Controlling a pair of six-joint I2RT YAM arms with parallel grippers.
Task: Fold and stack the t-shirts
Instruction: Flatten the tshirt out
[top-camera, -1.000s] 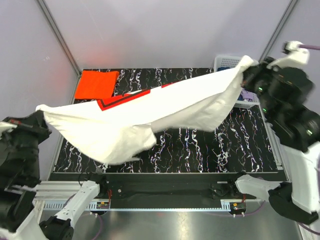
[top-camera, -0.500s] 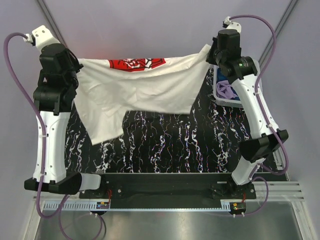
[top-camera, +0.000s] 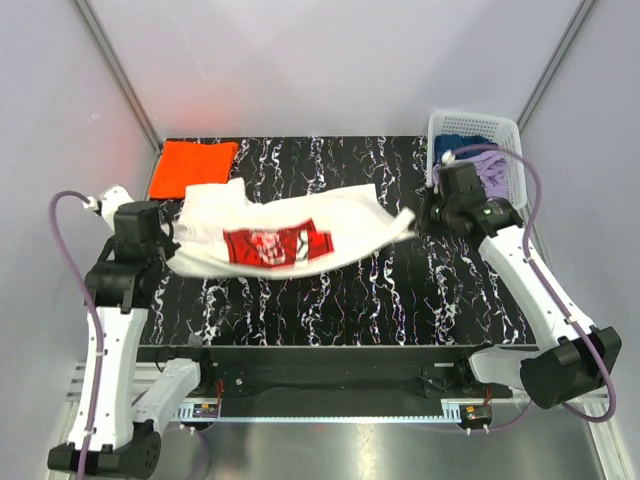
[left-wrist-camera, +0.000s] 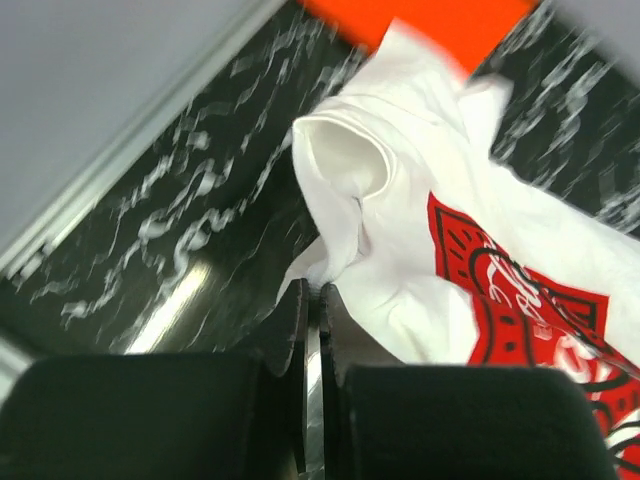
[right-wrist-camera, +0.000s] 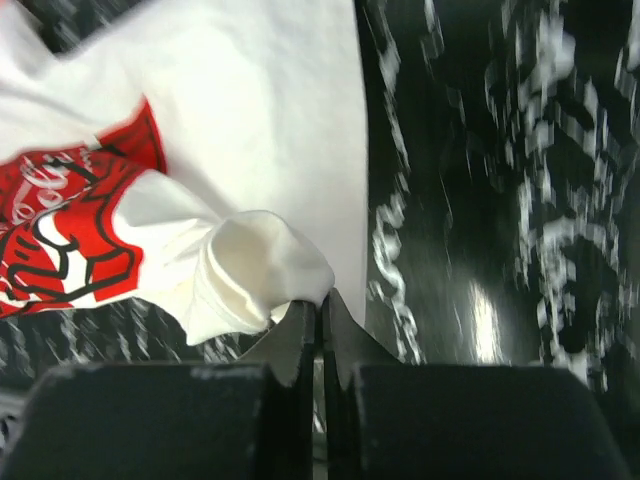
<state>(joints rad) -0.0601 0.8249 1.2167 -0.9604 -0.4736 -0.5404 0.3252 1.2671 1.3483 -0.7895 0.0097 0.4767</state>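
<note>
My left gripper will next go up, carry the end of the white t-shirt outward and go down to let it go by the orange t-shirt's near corner (top-camera: 220, 179) (left-wrist-camera: 468, 66), because that end of the white t-shirt is hanging bunched.
The white t-shirt (top-camera: 290, 228) with a red printed graphic hangs stretched low over the black marbled table between both grippers, graphic facing up. My left gripper (top-camera: 172, 245) is shut on its left end; in the left wrist view the cloth (left-wrist-camera: 400, 250) bunches at the gripper (left-wrist-camera: 312, 290). My right gripper (top-camera: 420, 215) is shut on its right end; in the right wrist view the cloth (right-wrist-camera: 250, 180) is pinched at the gripper (right-wrist-camera: 322, 300). The orange t-shirt (top-camera: 193, 166) lies folded at the table's far left corner, and shows in the left wrist view (left-wrist-camera: 430, 20).
A white basket (top-camera: 503, 130) holding purple and blue cloth stands at the table's far right corner, just behind the right arm. Grey walls enclose the table (top-camera: 400, 300) on three sides.
Both arms have swung down from high at the back to low over the table. The white t-shirt came down with them and its red graphic now faces up.
</note>
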